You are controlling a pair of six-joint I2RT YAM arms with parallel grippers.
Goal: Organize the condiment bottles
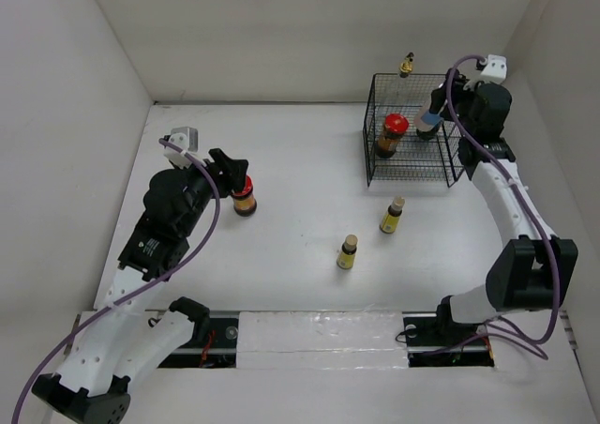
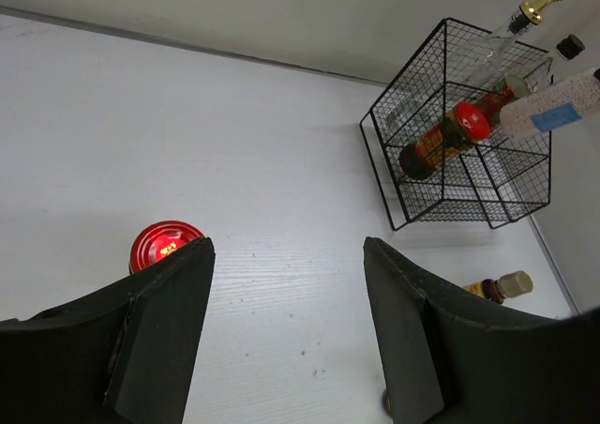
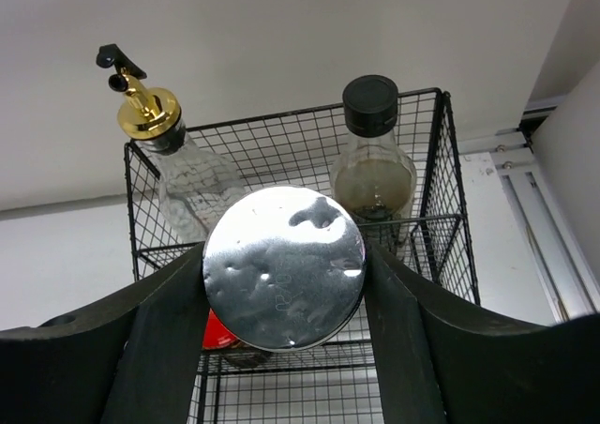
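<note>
My right gripper is above the free spot [image 1: 419, 155] beside the red-lidded jar in the basket, so next it will lower there and release the silver-lidded shaker.
My right gripper [image 3: 284, 272] is shut on the silver-lidded shaker [image 3: 284, 255] and holds it over the black wire basket [image 1: 413, 169]; it also shows in the top view [image 1: 431, 116]. In the basket stand the clear gold-capped bottle [image 3: 150, 114], the dark black-capped bottle [image 3: 371, 105] and a red-lidded jar [image 1: 394, 127]. My left gripper [image 2: 286, 255] is open and empty; the second red-lidded jar [image 2: 164, 245] stands on the table just outside its left finger, and shows in the top view [image 1: 245, 199] too. Two tiny yellow bottles [image 1: 392, 215] [image 1: 348, 252] stand on the table in front of the basket.
White walls close in the table at the back and on both sides. The basket stands in the far right corner, close to the right wall. A white, plastic-covered panel lies along the near edge between the arm bases.
</note>
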